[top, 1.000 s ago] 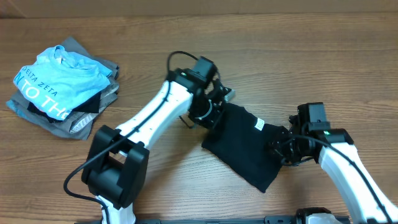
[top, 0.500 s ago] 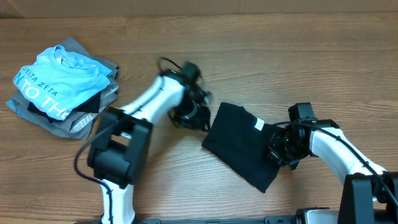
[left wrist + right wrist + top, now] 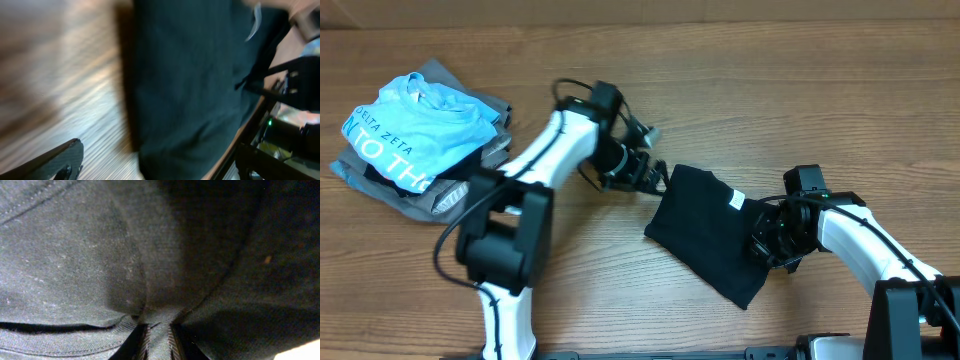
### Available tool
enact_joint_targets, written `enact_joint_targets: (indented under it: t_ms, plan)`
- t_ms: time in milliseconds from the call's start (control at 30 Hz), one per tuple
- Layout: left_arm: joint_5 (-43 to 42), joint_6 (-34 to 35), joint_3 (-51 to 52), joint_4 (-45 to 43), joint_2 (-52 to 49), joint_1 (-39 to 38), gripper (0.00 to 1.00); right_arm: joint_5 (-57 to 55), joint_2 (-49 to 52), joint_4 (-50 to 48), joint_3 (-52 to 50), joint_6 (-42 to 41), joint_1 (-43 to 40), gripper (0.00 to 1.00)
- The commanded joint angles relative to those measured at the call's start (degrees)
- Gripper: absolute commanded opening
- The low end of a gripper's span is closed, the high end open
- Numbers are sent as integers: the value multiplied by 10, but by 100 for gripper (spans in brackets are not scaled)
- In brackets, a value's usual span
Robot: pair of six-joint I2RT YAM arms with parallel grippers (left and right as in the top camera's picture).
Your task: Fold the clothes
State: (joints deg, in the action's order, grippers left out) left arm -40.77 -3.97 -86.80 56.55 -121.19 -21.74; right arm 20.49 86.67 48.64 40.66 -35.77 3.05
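Note:
My left gripper will next move down and to the right in the overhead view, onto the black T-shirt's unheld edge (image 3: 667, 209) (image 3: 142, 127), because only the opposite edge is pinched.
The clothes, a black T-shirt (image 3: 710, 235), lie folded into a slanted rectangle right of the table's middle, with a white label (image 3: 735, 201) near the top edge. My left gripper (image 3: 642, 172) hovers just off the shirt's upper-left corner, open and empty. The blurred left wrist view shows the black shirt (image 3: 190, 85) ahead between the widely spread fingers (image 3: 57, 162). My right gripper (image 3: 772, 240) sits at the shirt's right edge. In the right wrist view its fingers (image 3: 142, 342) pinch a ridge of the black fabric (image 3: 100, 255).
A light-blue tee with white lettering (image 3: 415, 125) tops a pile of grey folded garments (image 3: 450, 198) at the far left of the wooden table (image 3: 620, 300). The right arm (image 3: 300, 75) shows at the right of the left wrist view.
My left gripper opened, let go of the shirt's upper-left corner and drew back to the left. The right gripper came down onto the shirt's right edge.

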Motion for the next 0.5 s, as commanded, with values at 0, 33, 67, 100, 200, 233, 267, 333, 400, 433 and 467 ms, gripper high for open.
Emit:
enact_joint_targets:
  t_ms: [0, 33, 67, 100, 200, 233, 267, 333, 400, 433, 467]
  plan:
    - [-30, 23, 13, 2, -62, -31, 96, -16, 2, -3, 6, 2, 2, 17]
    - [-30, 33, 12, 0, -74, -38, 96, -16, 2, -3, 6, 2, 2, 17]
    - [-37, 43, 12, -2, -87, -45, 95, -16, 2, -3, 6, 2, 2, 17]
    - [-43, 44, 12, -4, -97, -50, 94, -16, 2, -3, 6, 2, 2, 17]
    - [-71, 44, 12, -14, -124, -72, 90, -16, 2, -4, 6, 2, 2, 17]
    - [-73, 44, 12, -17, -129, -80, 88, -16, 2, -4, 6, 2, 2, 17]
    - [-73, 44, 12, -20, -134, -88, 85, -16, 2, -4, 6, 2, 2, 17]
    - [-73, 44, 12, -27, -134, -106, 78, -16, 2, -4, 6, 2, 2, 17]
    - [-74, 47, 11, -35, -134, -118, 63, -16, 2, -3, 6, 2, 2, 17]
    - [-74, 51, 11, -38, -134, -121, 56, -16, 2, -2, 6, 2, 2, 17]
    - [-74, 56, 11, -41, -134, -122, 48, -16, 2, -1, 6, 2, 2, 17]
